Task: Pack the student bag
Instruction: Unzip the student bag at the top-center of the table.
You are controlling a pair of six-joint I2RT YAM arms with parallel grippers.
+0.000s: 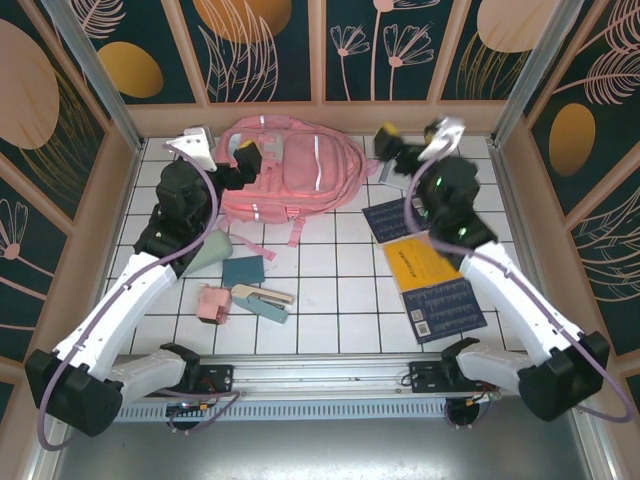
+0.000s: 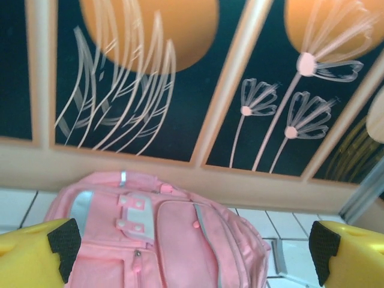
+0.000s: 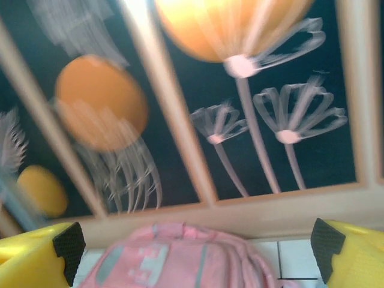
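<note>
The open fingers of my left gripper still point toward the patterned wall. I will move my left gripper down and across the bag next and tilt its fingers onto the mesh's grey-edged strip [image 1: 317, 168] [image 2: 210, 254].
The student bag [image 1: 300, 170], a big pink backpack with silvery strips, lies flat at the back middle of the tiled table, its straps trailing toward the front. My left gripper [image 1: 243, 158] hovers open at the bag's left edge. In the left wrist view the bag [image 2: 168, 240] fills the space below the left gripper [image 2: 195, 252], whose yellow fingers [image 2: 36, 258] stand wide apart. My right gripper [image 1: 392, 150] is open just off the bag's right side. From the right wrist, the bag [image 3: 180, 258] lies ahead of the empty right gripper [image 3: 198, 246].
Dark blue notebooks [image 1: 395, 220], a yellow book [image 1: 420, 262] and a pale grey notebook [image 1: 450, 310] lie at the right. A teal cone [image 1: 210, 250], a dark teal square [image 1: 243, 270], a beige-and-teal stapler [image 1: 262, 298] and a pink item [image 1: 212, 303] lie front left. Patterned walls enclose the table.
</note>
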